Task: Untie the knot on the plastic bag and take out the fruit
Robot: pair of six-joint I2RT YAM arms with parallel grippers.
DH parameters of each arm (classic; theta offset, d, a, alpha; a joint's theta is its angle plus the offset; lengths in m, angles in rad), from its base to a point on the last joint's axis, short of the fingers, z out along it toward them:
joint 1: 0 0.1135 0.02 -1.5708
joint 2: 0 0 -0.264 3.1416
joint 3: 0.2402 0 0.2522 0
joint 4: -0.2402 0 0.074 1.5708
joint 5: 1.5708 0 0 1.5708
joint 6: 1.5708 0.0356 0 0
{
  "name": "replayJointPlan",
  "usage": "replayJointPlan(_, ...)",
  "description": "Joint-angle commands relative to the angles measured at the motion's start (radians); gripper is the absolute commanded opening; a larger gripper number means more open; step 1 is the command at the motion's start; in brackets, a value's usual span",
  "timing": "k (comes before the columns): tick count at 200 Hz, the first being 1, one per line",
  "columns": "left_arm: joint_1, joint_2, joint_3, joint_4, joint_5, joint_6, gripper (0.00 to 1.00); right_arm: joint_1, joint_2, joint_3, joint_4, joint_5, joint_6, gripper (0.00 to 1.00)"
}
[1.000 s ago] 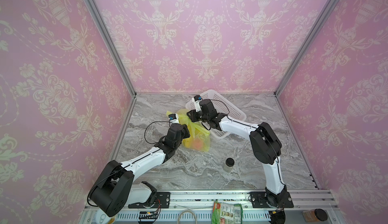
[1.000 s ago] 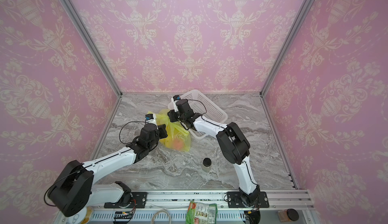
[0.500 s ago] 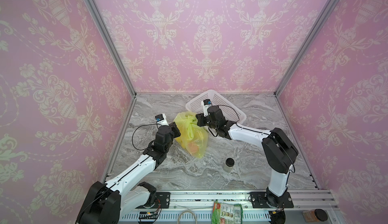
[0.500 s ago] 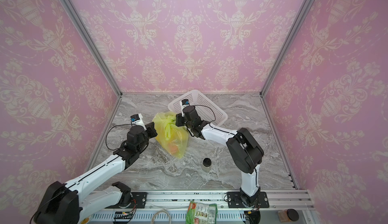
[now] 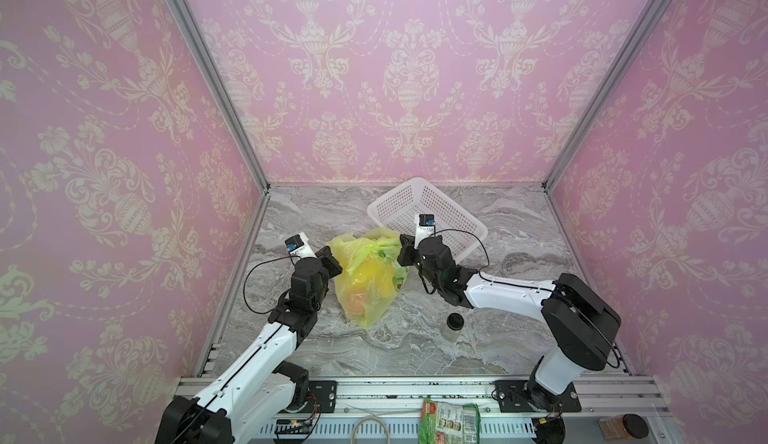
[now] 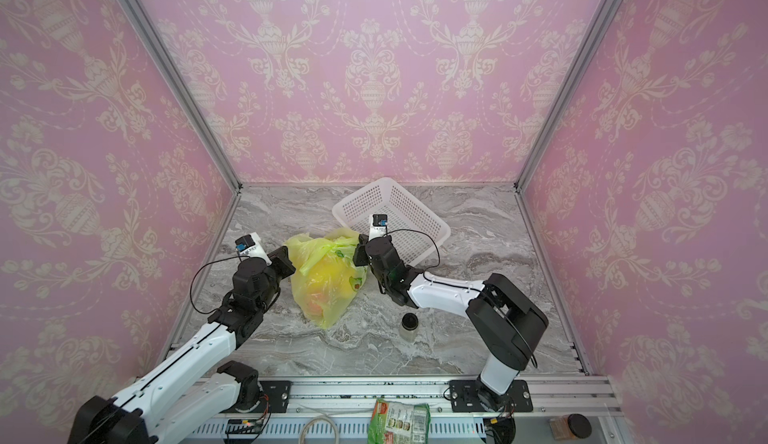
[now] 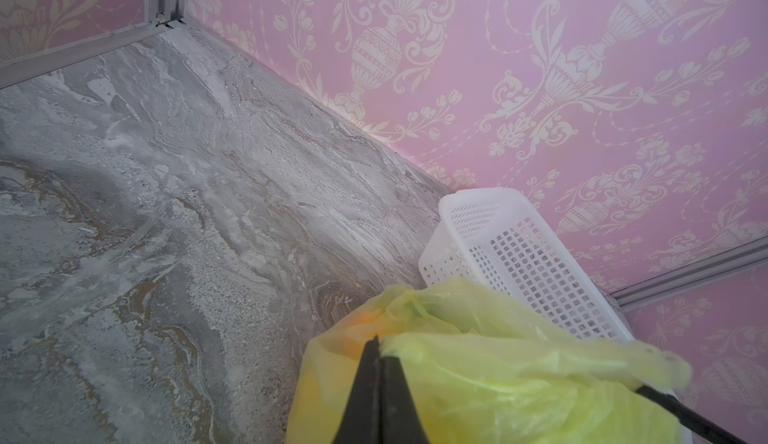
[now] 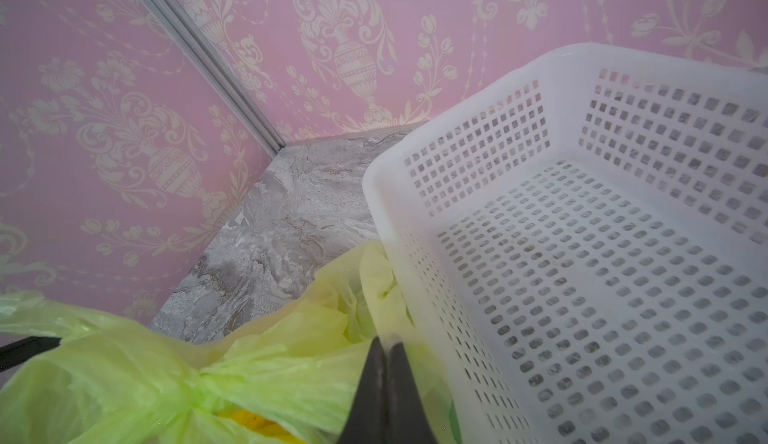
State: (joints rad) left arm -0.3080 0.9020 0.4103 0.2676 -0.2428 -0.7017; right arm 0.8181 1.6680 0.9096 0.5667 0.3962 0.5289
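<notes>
The knot (image 8: 203,383) between the two grippers is still tied, so the robot's right gripper will next pull away from the left gripper, along the basket's near side (image 8: 448,323), and then let go of the bag's film.
The yellow-green plastic bag (image 5: 376,292) (image 6: 332,292) stands on the marble top, its upper part stretched between my two grippers. My left gripper (image 5: 332,255) (image 6: 289,258) (image 7: 379,343) is shut on a strip of the bag's left side. My right gripper (image 5: 402,243) (image 6: 360,247) (image 8: 384,344) is shut on the film at the bag's right side, against the basket wall. The knot (image 8: 203,383) (image 5: 358,257) is still tied between them. Fruit shows through the film as yellow (image 5: 370,275) (image 8: 253,423) and orange (image 5: 356,302) shapes.
A white perforated basket (image 5: 409,186) (image 6: 374,186) (image 7: 478,196) (image 8: 415,146) sits just behind the bag, touching it. A small black-lidded jar (image 5: 455,324) (image 6: 409,324) stands in front right. A green snack packet (image 5: 449,419) and a brown jar (image 5: 623,425) lie on the front rail.
Both grippers have drawn apart, the left one leftward and the right one rightward, and the bag's top is now pulled taut between them. The bag has shifted slightly with them.
</notes>
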Motion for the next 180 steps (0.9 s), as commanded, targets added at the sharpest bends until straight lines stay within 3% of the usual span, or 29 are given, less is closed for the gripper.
replayJointPlan(1,0.053,-0.035,-0.033,-0.009,-0.075,-0.067,0.0,-0.013,-0.043,-0.067,0.116,0.198,0.018,0.0)
replayJointPlan(35,0.108,-0.066,-0.072,-0.004,-0.055,-0.118,0.0,-0.012,-0.067,-0.113,0.141,0.261,0.031,0.0)
replayJointPlan(57,0.148,-0.07,-0.088,0.031,0.013,-0.152,0.0,-0.011,-0.087,-0.154,0.2,0.278,0.028,0.0)
replayJointPlan(72,0.15,-0.078,-0.081,0.032,0.037,-0.124,0.0,-0.013,-0.09,-0.156,0.2,0.271,0.015,0.09)
replayJointPlan(87,0.149,-0.081,-0.067,0.06,0.091,-0.086,0.01,-0.013,-0.086,-0.166,0.281,0.176,-0.055,0.23)
replayJointPlan(98,0.147,-0.075,-0.031,0.05,0.156,-0.054,0.11,-0.011,-0.085,-0.167,0.347,0.064,-0.128,0.36)
replayJointPlan(108,0.143,-0.069,0.004,0.041,0.22,-0.027,0.27,-0.008,-0.087,-0.151,0.351,-0.024,-0.193,0.48)
replayJointPlan(125,0.092,-0.081,0.028,0.002,0.189,0.006,0.69,0.001,-0.091,-0.093,0.256,-0.106,-0.288,0.65)
replayJointPlan(133,0.056,-0.093,0.034,-0.022,0.143,0.025,0.81,0.0,-0.095,-0.062,0.195,-0.131,-0.32,0.71)
replayJointPlan(153,-0.026,-0.141,0.065,-0.105,0.014,0.076,0.95,0.001,-0.11,0.007,0.04,-0.21,-0.414,0.83)
replayJointPlan(180,-0.078,-0.182,0.068,-0.146,-0.063,0.084,0.99,-0.003,-0.077,0.151,-0.253,-0.241,-0.522,0.91)
